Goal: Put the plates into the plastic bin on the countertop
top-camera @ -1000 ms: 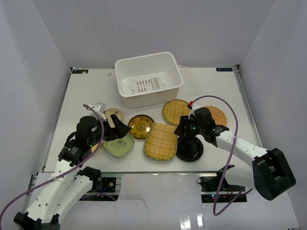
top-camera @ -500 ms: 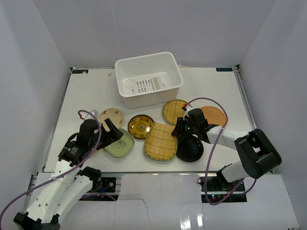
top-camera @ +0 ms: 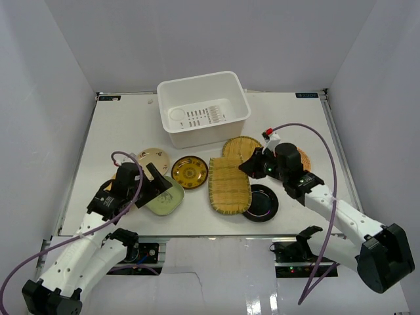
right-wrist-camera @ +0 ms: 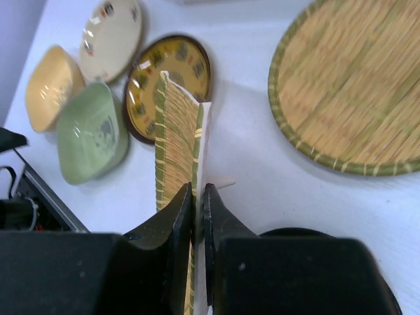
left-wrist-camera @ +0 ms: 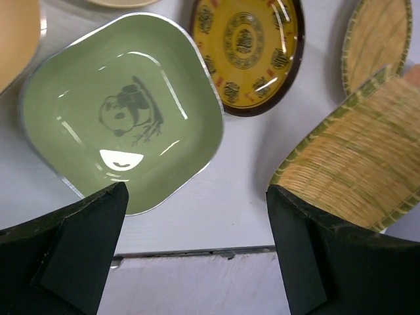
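Note:
I should next raise my right gripper outward over the empty bottom of the white plastic bin, because the bin's sides are high. I should then lower the rectangular bamboo tray inside and let it go.
The white plastic bin [top-camera: 203, 108] stands at the back of the countertop [top-camera: 125, 131]. My right gripper [top-camera: 250, 165] [right-wrist-camera: 197, 191] is shut on the edge of a rectangular bamboo tray [top-camera: 230, 185] [right-wrist-camera: 176, 125], which is tilted up on its side. Around it lie a round bamboo tray [top-camera: 237, 148] [right-wrist-camera: 348, 85], a glossy black plate [top-camera: 262, 203] and a gold patterned plate [top-camera: 189, 172] [left-wrist-camera: 248, 49]. My left gripper [top-camera: 159, 184] [left-wrist-camera: 197, 193] hangs open over the near edge of a pale green squarish plate [left-wrist-camera: 121, 131], holding nothing.
A beige plate [top-camera: 154, 157] and a tan bowl [right-wrist-camera: 49, 85] lie left of the gold plate. An orange woven plate [top-camera: 300, 156] is partly hidden behind my right arm. The countertop's front edge [left-wrist-camera: 197, 252] runs just below my left fingers. Grey walls enclose the space.
My right gripper has shut on the rectangular bamboo tray's edge and tipped it up, shifting it right, off the gold plate. My left gripper has dropped lower over the green plate, staying open.

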